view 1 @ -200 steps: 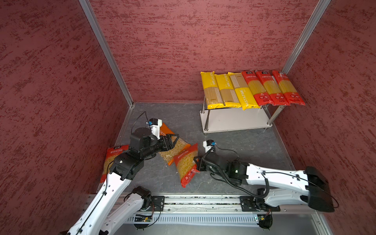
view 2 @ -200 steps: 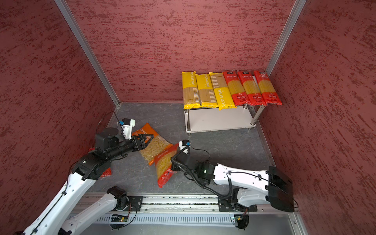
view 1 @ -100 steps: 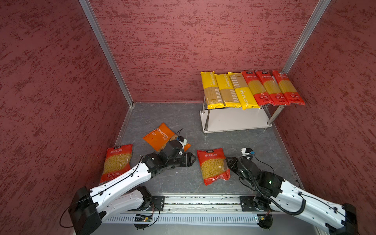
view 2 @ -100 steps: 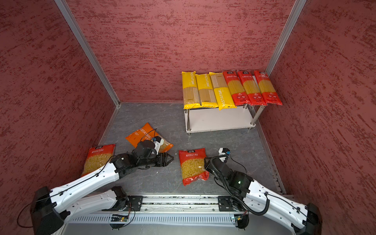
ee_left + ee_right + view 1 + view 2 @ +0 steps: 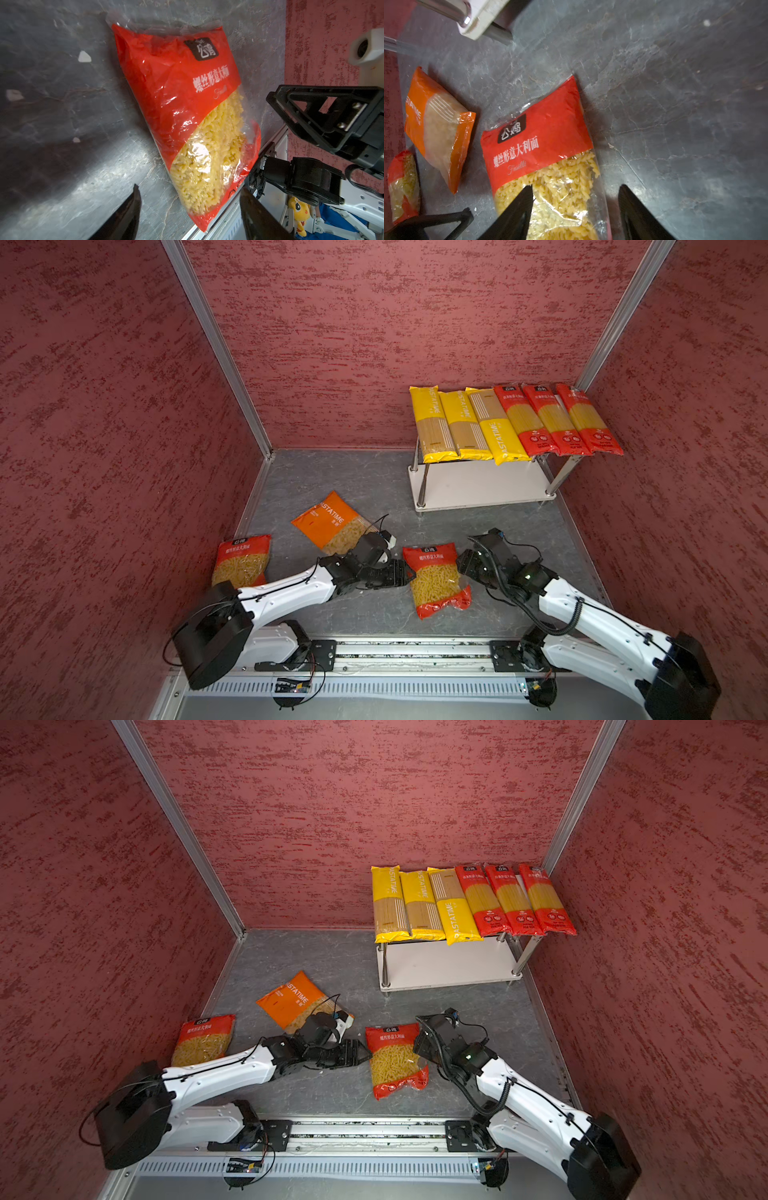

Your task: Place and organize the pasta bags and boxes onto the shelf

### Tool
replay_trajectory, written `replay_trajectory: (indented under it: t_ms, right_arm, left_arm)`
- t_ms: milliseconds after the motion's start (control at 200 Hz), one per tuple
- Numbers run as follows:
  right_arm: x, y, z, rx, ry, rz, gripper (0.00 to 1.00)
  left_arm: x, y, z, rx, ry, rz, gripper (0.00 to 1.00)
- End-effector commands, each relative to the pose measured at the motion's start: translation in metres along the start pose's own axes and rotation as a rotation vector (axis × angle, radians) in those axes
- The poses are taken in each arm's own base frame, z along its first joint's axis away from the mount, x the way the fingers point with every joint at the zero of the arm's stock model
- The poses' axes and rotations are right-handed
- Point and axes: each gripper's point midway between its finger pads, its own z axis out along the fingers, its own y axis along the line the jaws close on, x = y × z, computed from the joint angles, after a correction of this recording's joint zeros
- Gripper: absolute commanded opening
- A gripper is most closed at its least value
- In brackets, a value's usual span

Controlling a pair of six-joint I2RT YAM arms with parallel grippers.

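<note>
I will lower my right gripper next over the red short-pasta bag's clear side edge (image 5: 458,568) (image 5: 601,198) and close it, because that edge is below my gripper, between its open fingers.
A red short-pasta bag (image 5: 436,580) (image 5: 395,1060) lies flat on the grey floor between both grippers. My left gripper (image 5: 405,572) (image 5: 189,187) is open at its left edge, not touching it. At the bag's right edge my right gripper (image 5: 461,564) (image 5: 576,185) is open, one finger over the bag's clear window (image 5: 550,187). An orange bag (image 5: 328,522) (image 5: 436,124) and a second red bag (image 5: 241,560) lie further left. The shelf (image 5: 482,489) stands at the back right, with yellow spaghetti packs (image 5: 461,427) and red spaghetti packs (image 5: 557,423) side by side on its top board.
Red textured walls close in the floor on three sides, with metal corner posts (image 5: 216,344). A metal rail (image 5: 395,655) carrying both arm bases runs along the front edge. The right arm's finger (image 5: 311,116) shows beyond the bag in the left wrist view.
My right gripper pulled the red bag off the orange bag to the floor's middle and opened. My left arm swung from the orange bag down to the red bag's left edge.
</note>
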Motion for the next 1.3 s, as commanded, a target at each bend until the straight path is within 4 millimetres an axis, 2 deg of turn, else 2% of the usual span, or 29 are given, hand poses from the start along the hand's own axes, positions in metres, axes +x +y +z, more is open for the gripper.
replay_trajectory:
  t_ms: [0, 170, 306, 446, 556, 646, 731, 852, 957, 1097, 1187, 1267, 1292]
  right_arm:
    - [-0.002, 0.020, 0.012, -0.149, 0.062, -0.033, 0.68]
    - [-0.004, 0.025, 0.032, -0.240, 0.107, 0.012, 0.65]
    - [-0.005, 0.025, 0.037, -0.265, 0.111, 0.031, 0.57]
    - [-0.023, 0.013, 0.033, -0.235, 0.046, 0.070, 0.51]
    - [-0.042, 0.005, 0.024, -0.233, -0.017, 0.114, 0.51]
    - [-0.049, -0.007, 0.019, -0.164, -0.038, 0.119, 0.58]
    - [-0.048, -0.026, 0.014, -0.064, -0.049, 0.117, 0.62]
    - [-0.033, -0.047, 0.011, 0.005, -0.029, 0.145, 0.64]
    - [-0.022, -0.061, 0.013, 0.038, -0.016, 0.163, 0.63]
    - [-0.010, -0.045, 0.026, -0.074, 0.049, 0.166, 0.61]
    - [-0.007, -0.039, 0.034, -0.111, 0.068, 0.154, 0.58]
    - [-0.010, -0.035, 0.036, -0.120, 0.060, 0.131, 0.49]
    - [-0.013, -0.033, 0.035, -0.123, 0.053, 0.125, 0.44]
  left_arm:
    - [-0.005, -0.013, 0.015, 0.060, 0.006, -0.017, 0.74]
    - [-0.015, -0.017, 0.036, 0.063, -0.003, -0.002, 0.70]
    - [-0.025, -0.029, 0.058, 0.082, 0.029, 0.025, 0.66]
    - [-0.041, -0.060, 0.077, 0.152, 0.053, 0.065, 0.64]
    - [-0.053, -0.086, 0.078, 0.200, 0.066, 0.100, 0.64]
    - [-0.049, -0.082, 0.074, 0.178, 0.086, 0.093, 0.64]
    - [-0.041, -0.064, 0.068, 0.130, 0.108, 0.075, 0.65]
    - [-0.032, -0.036, 0.059, 0.049, 0.117, 0.043, 0.65]
    - [-0.024, -0.035, 0.061, 0.023, 0.135, 0.052, 0.65]
    - [-0.008, -0.036, 0.077, -0.019, 0.172, 0.094, 0.65]
    - [-0.005, -0.041, 0.092, 0.005, 0.180, 0.092, 0.64]
    - [-0.008, -0.054, 0.099, 0.037, 0.165, 0.105, 0.62]
    - [-0.010, -0.058, 0.100, 0.044, 0.158, 0.112, 0.61]
